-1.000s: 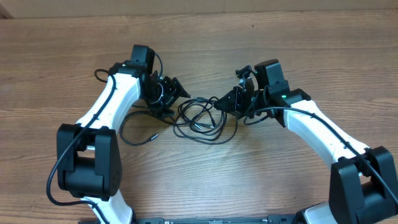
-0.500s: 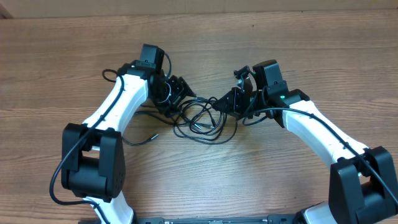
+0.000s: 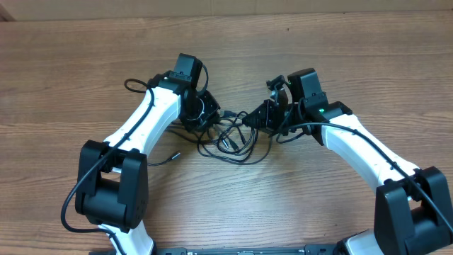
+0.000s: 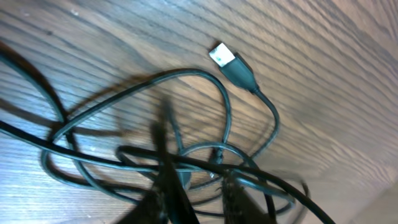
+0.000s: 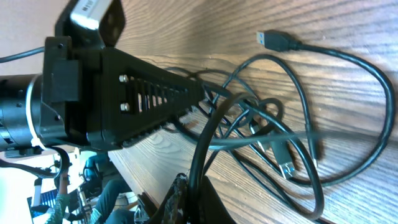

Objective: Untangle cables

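The right gripper rises high above the black loops next and opens to release the piece of cable, because the held piece still runs into the tangle.
The cables (image 3: pixel 230 138) lie as a loose tangle of thin black loops on the wooden table between my two grippers. My left gripper (image 3: pixel 212 113) is at the tangle's left edge. In the left wrist view its fingers (image 4: pixel 169 193) are blurred and drawn close together, with several strands crossing the gap between them. A USB plug (image 4: pixel 231 62) lies just beyond. My right gripper (image 3: pixel 249 119) is at the tangle's right edge, shut on one strand (image 5: pixel 200 149) that rises from between its fingertips (image 5: pixel 193 196). Another USB plug (image 5: pixel 273 39) lies on the wood.
A loose cord end with a small plug (image 3: pixel 173 154) trails left beside the left arm (image 3: pixel 141 124). The arm's own thicker wire (image 3: pixel 131 85) loops behind it. The two arm bases (image 3: pixel 106 191) (image 3: pixel 417 205) stand at the near edge. The table's far edge (image 3: pixel 226 14) runs along the top.
My left gripper has moved right into the tangle's left edge, and its jaws have narrowed from wide open. The right gripper has held still on its strand.
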